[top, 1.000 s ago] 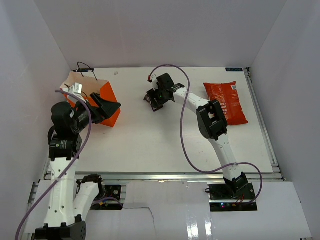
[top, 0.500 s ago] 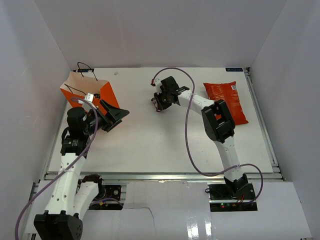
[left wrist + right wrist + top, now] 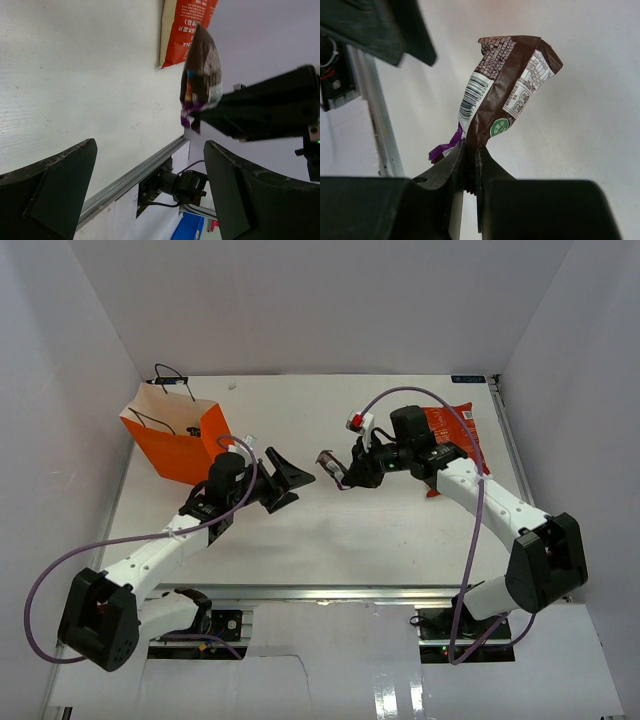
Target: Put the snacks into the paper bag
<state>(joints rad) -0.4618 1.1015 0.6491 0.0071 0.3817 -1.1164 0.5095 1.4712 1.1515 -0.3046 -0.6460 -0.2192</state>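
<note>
The robot's right gripper pinches only the lower end of the wrapper, so the open left gripper should next go to the right in the top view, around the wrapper's free middle.
A dark purple-brown snack wrapper (image 3: 505,95) hangs pinched between the fingers of my right gripper (image 3: 471,160), which is shut on its lower end. From above, that gripper (image 3: 352,472) holds the wrapper (image 3: 332,466) over the table's middle. My left gripper (image 3: 291,478) points at it from the left, open and empty; its view shows the wrapper (image 3: 201,70) ahead, between and beyond the wide fingers (image 3: 55,192). The orange paper bag (image 3: 178,443) stands upright at the far left. The red-orange crisp packet (image 3: 463,426) lies at the far right, partly hidden by my right arm.
White walls close in the table on three sides. A metal rail (image 3: 330,592) runs along the near edge. Purple cables (image 3: 405,392) loop off both arms. Black cord handles (image 3: 170,375) stick up from the bag, and a small pale scrap (image 3: 232,386) lies at the far edge.
My right gripper shut on the wrapper and carried it up and nearer, toward the middle. My left arm swung away from the bag and reached right toward the wrapper, still open.
</note>
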